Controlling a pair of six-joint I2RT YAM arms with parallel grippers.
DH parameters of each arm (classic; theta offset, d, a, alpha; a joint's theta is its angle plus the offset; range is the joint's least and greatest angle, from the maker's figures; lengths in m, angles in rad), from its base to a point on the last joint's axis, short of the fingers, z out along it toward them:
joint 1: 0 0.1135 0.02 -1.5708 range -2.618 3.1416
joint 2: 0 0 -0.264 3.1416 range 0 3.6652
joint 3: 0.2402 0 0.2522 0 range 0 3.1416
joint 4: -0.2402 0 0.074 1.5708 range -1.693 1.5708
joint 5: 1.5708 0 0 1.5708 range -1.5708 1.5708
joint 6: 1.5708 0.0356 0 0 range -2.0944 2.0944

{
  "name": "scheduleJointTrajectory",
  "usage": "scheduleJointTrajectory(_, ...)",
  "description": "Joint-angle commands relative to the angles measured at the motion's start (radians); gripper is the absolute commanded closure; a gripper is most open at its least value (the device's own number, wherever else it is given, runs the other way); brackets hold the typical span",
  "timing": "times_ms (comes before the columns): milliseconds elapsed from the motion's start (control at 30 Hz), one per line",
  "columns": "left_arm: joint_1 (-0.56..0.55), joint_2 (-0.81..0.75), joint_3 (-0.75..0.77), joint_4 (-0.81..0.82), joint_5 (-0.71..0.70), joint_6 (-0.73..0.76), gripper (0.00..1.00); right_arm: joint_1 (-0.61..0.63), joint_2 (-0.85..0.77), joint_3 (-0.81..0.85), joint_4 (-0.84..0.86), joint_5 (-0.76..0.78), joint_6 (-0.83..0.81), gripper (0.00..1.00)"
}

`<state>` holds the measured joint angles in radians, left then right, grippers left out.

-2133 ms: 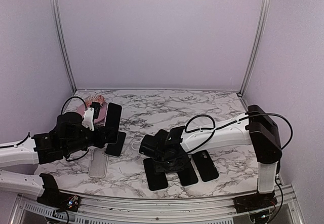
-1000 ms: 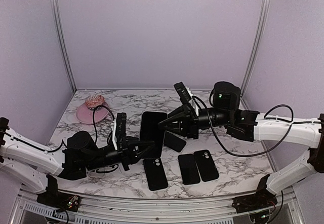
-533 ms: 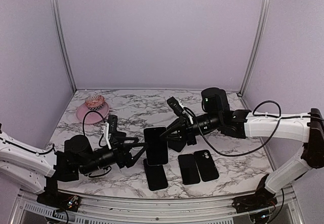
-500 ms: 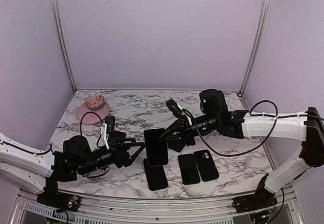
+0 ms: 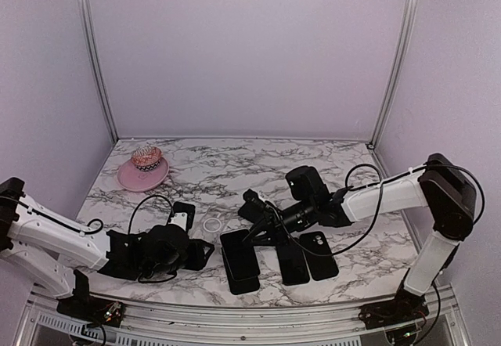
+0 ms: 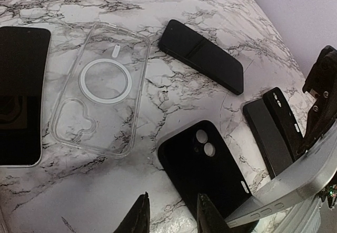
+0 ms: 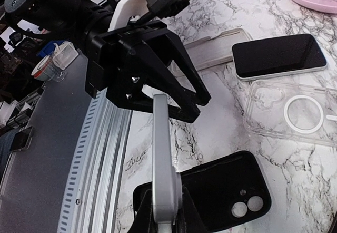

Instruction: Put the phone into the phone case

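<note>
The near end of the case is still bare, so my right gripper needs to move the phone back and down next, over the black phone case (image 5: 243,282) (image 7: 224,191) below, and then release it.
My right gripper (image 7: 163,212) is shut on the silver-edged phone (image 7: 162,154) and holds it edge-on, tilted, low over the black phone case (image 7: 224,191) with two round camera holes. From above, the phone (image 5: 237,252) covers the upper part of that case (image 5: 243,282) near the table's front. In the left wrist view the case (image 6: 205,164) lies just ahead of my left gripper (image 6: 171,214), whose jaws stand apart with nothing between them. The phone's silver edge (image 6: 292,183) rises at the lower right. My left gripper (image 5: 200,254) sits just left of the phone, apart from it.
A clear case (image 6: 100,88) with a white ring lies flat left of the black case. Beside it rests a second phone (image 6: 18,96), screen up. Further black phones or cases (image 5: 290,264) (image 5: 317,254) lie to the right. A pink plate (image 5: 143,172) stands at the back left.
The left gripper let go of the phone and drew back to the left. The right gripper brought the phone down and forward, over the black case.
</note>
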<state>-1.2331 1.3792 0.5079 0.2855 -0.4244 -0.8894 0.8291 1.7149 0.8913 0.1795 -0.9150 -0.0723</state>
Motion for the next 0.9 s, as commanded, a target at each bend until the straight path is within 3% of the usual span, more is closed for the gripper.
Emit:
scheduleJointTrajectory(0, 0.016, 0.007, 0.01, -0.012, 0.016, -0.037, 0.68, 0.004, 0.046, 0.011, 0.129, -0.077, -0.008, 1.0)
scheduleJointTrajectory(367, 0.02, 0.112, 0.039, 0.001, 0.056, -0.053, 0.72, 0.028, 0.058, -0.072, 0.244, -0.065, 0.126, 1.0)
scheduleJointTrajectory(867, 0.02, 0.135, 0.08, 0.004, 0.068, 0.03, 0.72, 0.022, 0.093, -0.063, 0.11, -0.106, 0.136, 0.99)
